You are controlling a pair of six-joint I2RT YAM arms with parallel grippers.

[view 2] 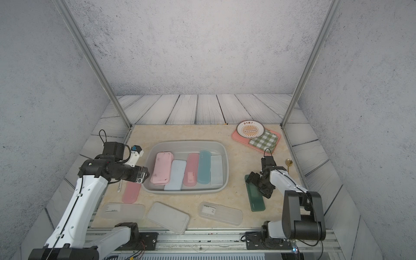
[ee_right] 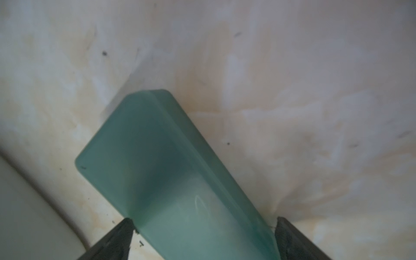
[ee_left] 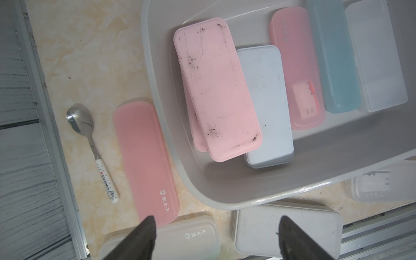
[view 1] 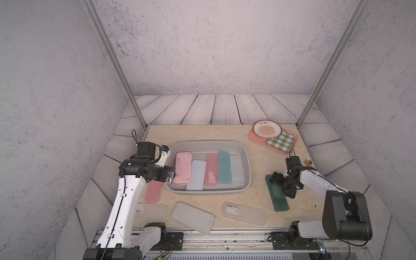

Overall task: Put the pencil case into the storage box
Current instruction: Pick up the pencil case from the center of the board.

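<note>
I should pull my right gripper back and turn it over the middle of the dark green pencil case, as the case lies at an angle between its open fingers.
The grey storage box sits mid-table and holds several pencil cases: pink, pale blue, teal and clear. A dark green pencil case lies flat on the table to the box's right. My right gripper is down over its far half, open, one finger on each long side. My left gripper hangs open and empty above the box's near left corner.
A pink case and a spoon lie left of the box. Three clear cases lie along the front edge. A pink tray with plate and checked cloth stands back right.
</note>
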